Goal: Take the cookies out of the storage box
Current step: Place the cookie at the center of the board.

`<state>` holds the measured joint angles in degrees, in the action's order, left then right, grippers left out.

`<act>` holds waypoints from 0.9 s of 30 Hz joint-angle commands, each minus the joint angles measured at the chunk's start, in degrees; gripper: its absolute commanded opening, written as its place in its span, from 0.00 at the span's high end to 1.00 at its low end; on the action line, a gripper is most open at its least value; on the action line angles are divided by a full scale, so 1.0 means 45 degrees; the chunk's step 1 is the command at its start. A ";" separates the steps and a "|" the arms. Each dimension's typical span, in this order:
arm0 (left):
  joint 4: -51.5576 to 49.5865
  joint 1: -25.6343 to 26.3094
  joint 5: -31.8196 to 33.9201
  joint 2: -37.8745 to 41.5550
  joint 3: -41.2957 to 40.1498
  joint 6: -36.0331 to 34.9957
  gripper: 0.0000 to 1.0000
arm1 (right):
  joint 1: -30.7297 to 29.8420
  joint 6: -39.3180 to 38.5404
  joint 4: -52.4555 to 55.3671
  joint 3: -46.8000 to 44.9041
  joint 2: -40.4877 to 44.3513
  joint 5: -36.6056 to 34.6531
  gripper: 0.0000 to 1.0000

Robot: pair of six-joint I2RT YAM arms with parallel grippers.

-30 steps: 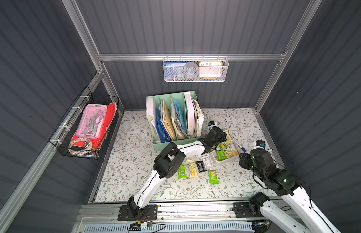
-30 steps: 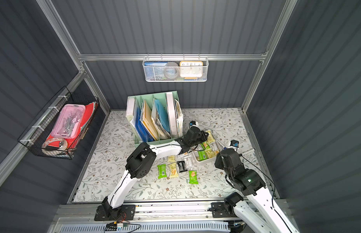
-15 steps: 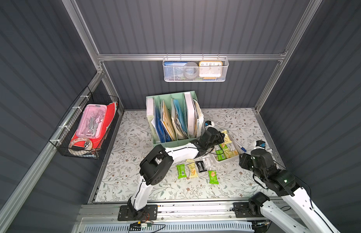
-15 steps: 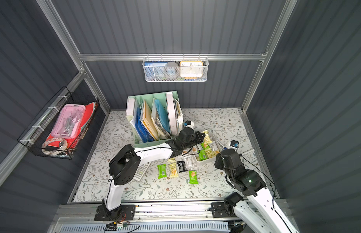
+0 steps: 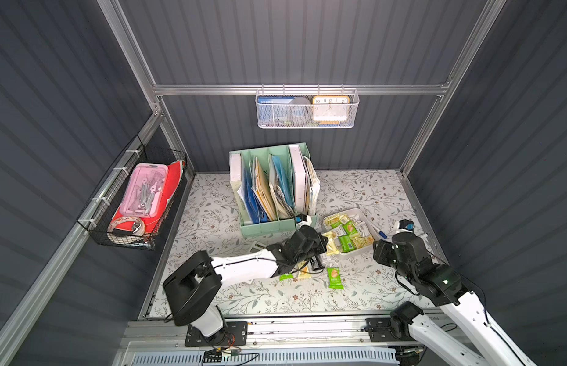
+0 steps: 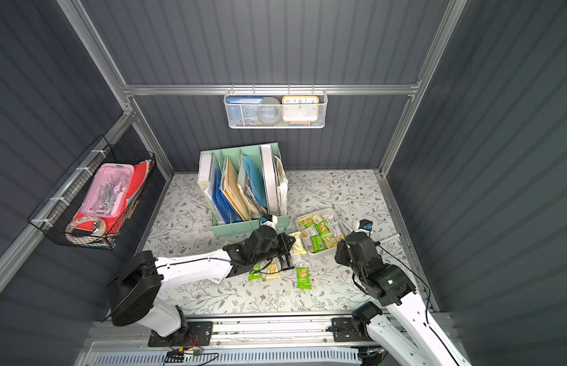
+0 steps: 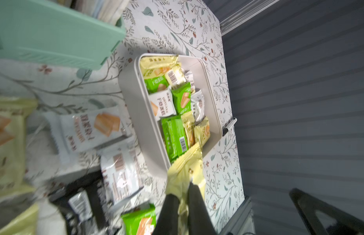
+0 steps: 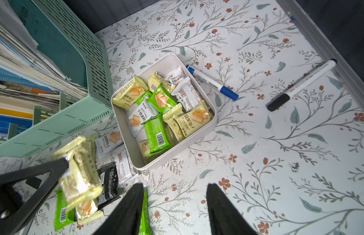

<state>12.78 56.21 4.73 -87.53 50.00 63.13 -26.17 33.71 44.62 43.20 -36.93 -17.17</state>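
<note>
The left gripper moves back and down to the mat [image 5: 320, 283] beside the lone green cookie next and releases the pale yellow packet's edge, because that spot is bare.
The storage box [image 5: 358, 252] sits right of the middle with several cookies [image 8: 156, 134] inside, pale yellow, green and white. My left gripper [image 7: 183, 195] is shut on a pale yellow cookie packet [image 7: 183, 168], held in the air just outside the box's left wall [image 7: 136, 114]. The same packet [image 8: 79, 173] shows blurred in the right wrist view. Below it several cookies lie on the mat: a green one [image 5: 334, 279], a black one [image 8: 108, 183] and white ones [image 8: 108, 140]. My right gripper [image 8: 175, 186] hangs open in front of the box, holding nothing.
A mint green file organiser [image 5: 272, 190] stands behind the left arm. A blue marker [image 8: 211, 82] and a black marker [image 8: 301, 85] lie right of the box. A white calculator [image 5: 256, 246] is partly under the left arm. Wire baskets hang on the back wall [image 5: 307, 109] and left wall [image 5: 139, 196].
My left gripper has drawn back out of the box toward the left with the pale yellow packet, and its arm has swung lower and leftward. The right arm has stayed put.
</note>
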 commanded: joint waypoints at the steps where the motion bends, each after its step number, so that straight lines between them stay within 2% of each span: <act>1: -0.1190 0.0552 0.0333 0.1020 -0.0580 0.0584 0.96 | 0.0037 0.0122 -0.0344 -0.0175 -0.0184 0.0255 0.45; 4: -0.2046 0.0986 0.0659 0.1642 -0.0907 0.0686 0.96 | 0.0037 0.0088 -0.0425 -0.0108 -0.0419 0.0311 0.45; 11: -0.1098 0.1571 0.0434 0.2165 -0.2646 0.1527 0.96 | 0.0045 0.0125 -0.0559 -0.0083 -0.0646 0.0381 0.45; 16: -0.0015 0.1816 -0.0067 0.1435 -0.3073 0.1392 0.96 | 0.0045 0.0217 -0.0609 -0.0097 -0.0813 0.0522 0.45; 25: 0.0400 0.1830 -0.0054 -0.0262 -0.3044 0.1272 0.96 | 0.0035 0.0220 -0.0491 -0.0069 -0.0762 0.0542 0.45; 27: 0.0440 0.1840 0.0002 -0.0435 -0.3141 0.1434 0.92 | 0.0037 0.0216 -0.0502 -0.0078 -0.0761 0.0533 0.45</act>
<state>13.54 64.25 4.71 -88.58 36.38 68.93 -26.17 34.04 42.74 43.13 -40.66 -14.59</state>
